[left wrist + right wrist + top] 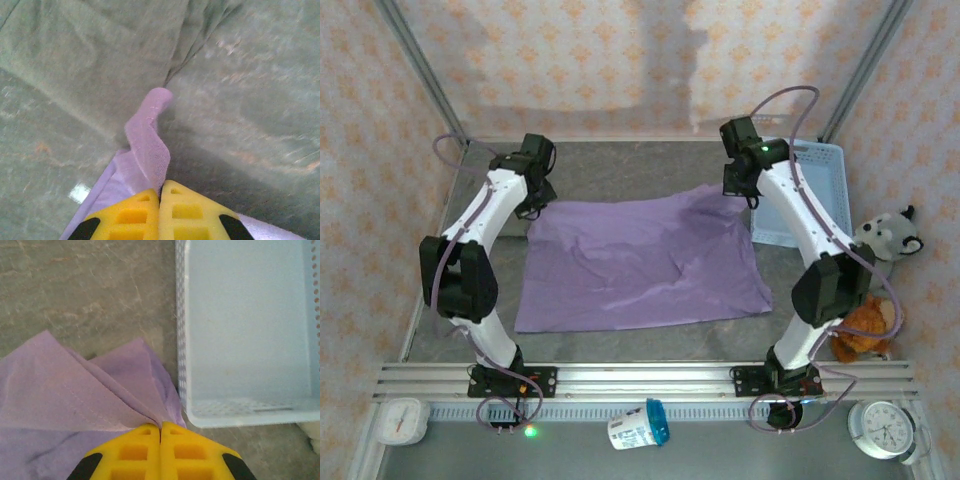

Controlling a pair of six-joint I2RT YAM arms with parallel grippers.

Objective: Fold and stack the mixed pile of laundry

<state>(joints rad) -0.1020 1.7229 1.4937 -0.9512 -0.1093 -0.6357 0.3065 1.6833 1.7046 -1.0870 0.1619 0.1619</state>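
Note:
The lifted fold goes back and down with my left gripper next, for release on the T-shirt's flat middle, which lies below and back from it.
The lavender-purple cloth is spread across the middle of the table, its far edge held up in the air by both grippers. My left gripper is at its far left corner, and in the left wrist view that gripper is shut on a lifted fold of the cloth. At the far right corner my right gripper is also shut; the right wrist view shows it pinching a raised edge of the cloth. Just beyond the left fingers lies the olive-grey, wrinkled garment.
A light blue lattice basket stands at the back right, its wall close beside the right gripper. A grey plush wolf and an orange plush sit at the right edge. Two clocks and a cup lie in front of the rail.

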